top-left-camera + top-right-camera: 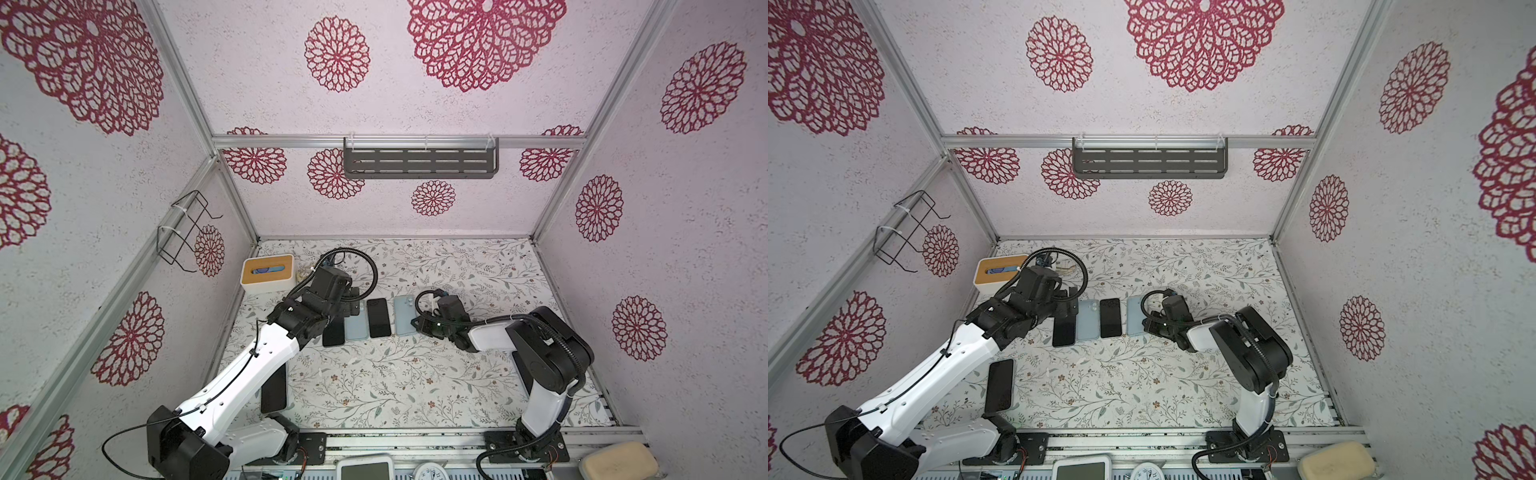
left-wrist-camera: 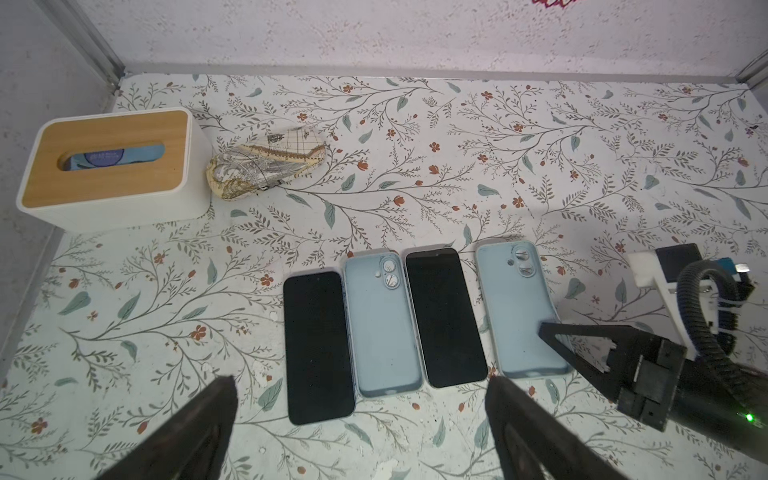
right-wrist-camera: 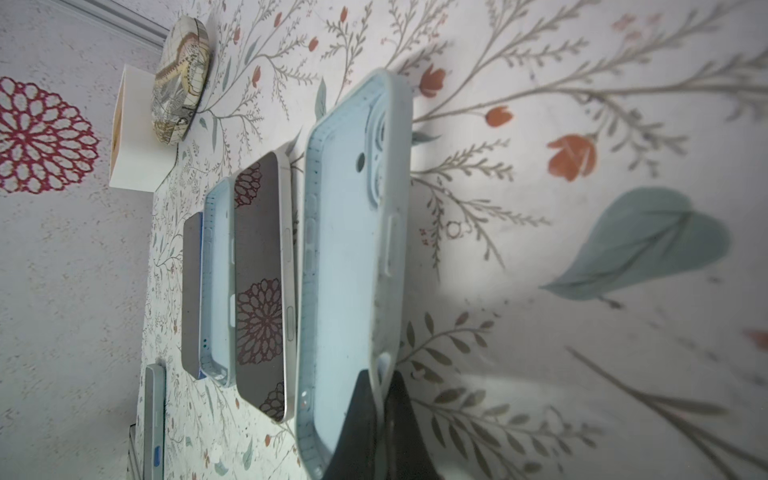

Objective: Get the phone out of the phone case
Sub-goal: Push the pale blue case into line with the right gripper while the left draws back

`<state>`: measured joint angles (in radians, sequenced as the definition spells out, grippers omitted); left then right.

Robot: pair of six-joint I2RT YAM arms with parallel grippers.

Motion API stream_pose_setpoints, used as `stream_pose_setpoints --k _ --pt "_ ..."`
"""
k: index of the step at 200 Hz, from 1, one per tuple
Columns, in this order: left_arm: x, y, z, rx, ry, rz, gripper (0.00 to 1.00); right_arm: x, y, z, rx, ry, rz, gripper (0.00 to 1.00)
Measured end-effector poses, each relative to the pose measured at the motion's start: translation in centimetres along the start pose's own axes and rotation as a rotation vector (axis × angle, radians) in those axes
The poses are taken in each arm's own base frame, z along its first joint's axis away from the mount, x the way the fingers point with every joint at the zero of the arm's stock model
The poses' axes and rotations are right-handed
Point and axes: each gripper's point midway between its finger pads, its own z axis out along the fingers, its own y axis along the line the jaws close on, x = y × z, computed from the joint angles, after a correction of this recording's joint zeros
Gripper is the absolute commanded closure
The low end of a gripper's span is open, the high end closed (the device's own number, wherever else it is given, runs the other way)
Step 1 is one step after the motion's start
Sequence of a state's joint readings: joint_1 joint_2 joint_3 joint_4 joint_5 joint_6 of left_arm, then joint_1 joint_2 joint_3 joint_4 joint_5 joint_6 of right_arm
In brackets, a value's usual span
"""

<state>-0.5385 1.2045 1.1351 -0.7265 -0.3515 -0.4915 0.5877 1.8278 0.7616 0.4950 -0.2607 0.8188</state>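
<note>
Next, the right gripper slides the held case sideways against the neighbouring phone's edge (image 1: 389, 317) (image 3: 289, 308) and lets go, as that phone lies beyond the case from my gripper.
Two dark-screened phones and two empty light-blue phone cases lie side by side in a row. From the left they are a phone (image 2: 318, 347), a case (image 2: 382, 328), a phone (image 2: 444, 316) and a case (image 2: 519, 307). My left gripper (image 2: 361, 384) hangs open over the near ends of the left pair and holds nothing. My right gripper (image 3: 380, 382) is shut on the side wall of the rightmost phone case (image 3: 345, 270), near its bottom corner. In both top views the left gripper (image 1: 353, 301) sits at the row's left end and the right gripper (image 1: 1148, 326) at its right end.
A white tissue box with a wooden lid (image 2: 108, 166) and a map-patterned pouch (image 2: 266, 164) stand at the back left. Another dark phone (image 1: 274, 392) lies at the front left beside the left arm. A grey shelf (image 1: 420, 160) hangs on the back wall.
</note>
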Motion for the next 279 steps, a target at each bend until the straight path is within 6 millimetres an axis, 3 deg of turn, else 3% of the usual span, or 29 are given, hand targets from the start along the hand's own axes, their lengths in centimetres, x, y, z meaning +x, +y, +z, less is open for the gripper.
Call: stream_pose_setpoints --k 105,223,240,266,279 --pt "0.3 0.6 -0.7 0.015 0.029 -0.036 0.03 1.0 1.7 1.8 0.000 -0.011 -0.030 1.00" --pt "-0.5 2.3 -2.7 0.016 -0.021 -0.127 0.03 3.5 7.8 6.2 -0.063 0.037 -0.046 1.00" --pt "-0.4 2.4 -2.9 0.014 -0.019 -0.139 0.03 3.8 8.0 6.3 -0.063 0.042 -0.036 0.73" --pt "0.1 2.7 -2.8 0.005 -0.005 -0.162 0.03 3.5 9.0 6.2 -0.085 0.037 -0.043 0.54" --pt "0.3 2.9 -2.8 -0.001 0.002 -0.179 0.03 3.4 9.3 6.1 -0.082 0.039 -0.052 0.39"
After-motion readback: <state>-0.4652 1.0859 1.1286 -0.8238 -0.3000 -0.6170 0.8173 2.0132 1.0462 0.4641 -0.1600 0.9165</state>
